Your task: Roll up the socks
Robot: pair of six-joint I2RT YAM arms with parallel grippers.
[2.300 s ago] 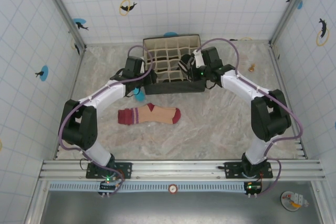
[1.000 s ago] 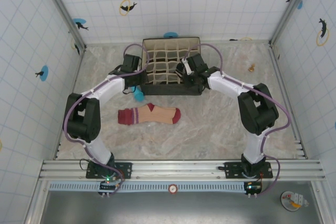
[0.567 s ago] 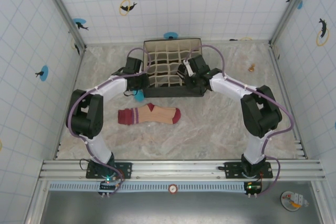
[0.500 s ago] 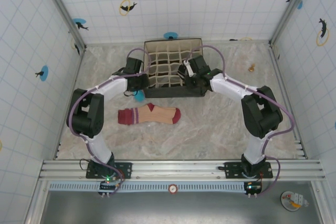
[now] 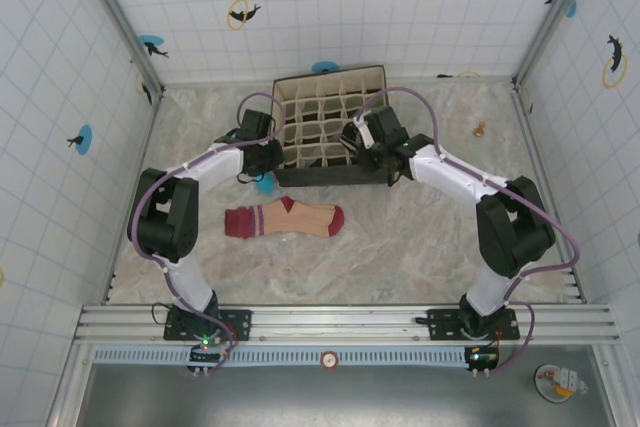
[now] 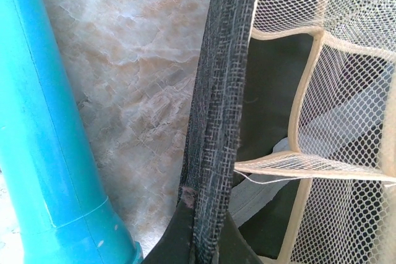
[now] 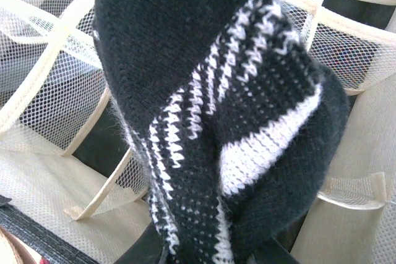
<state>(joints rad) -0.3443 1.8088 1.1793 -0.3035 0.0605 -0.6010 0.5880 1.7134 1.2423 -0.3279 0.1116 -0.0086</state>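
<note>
My right gripper moves down and toward my left gripper next, releasing the sock into the box's front mesh cells, which lie open below my right gripper.
A peach sock [image 5: 285,219] with maroon toe, heel and striped cuff lies flat on the marble table, in front of the organizer box [image 5: 330,77]. My right gripper [image 7: 210,255] is shut on the bunched black-and-white striped sock [image 7: 210,103], which hangs over the box's mesh cells [image 7: 55,85]. In the top view this gripper [image 5: 358,139] sits over the box's front right part. My left gripper [image 6: 207,230] is shut on the box's dark woven left wall [image 6: 213,122]; in the top view it [image 5: 268,153] is at the box's left front corner.
A blue cylinder [image 6: 49,140] lies just left of the box wall, close to my left gripper, and in the top view the cylinder [image 5: 265,184] is near the peach sock's cuff. A small orange object [image 5: 480,129] lies at the back right. Tiled walls enclose the table.
My right gripper has drawn slightly right and nearer with the striped sock. The box has shifted and settled a little. My left gripper keeps its hold on the wall.
</note>
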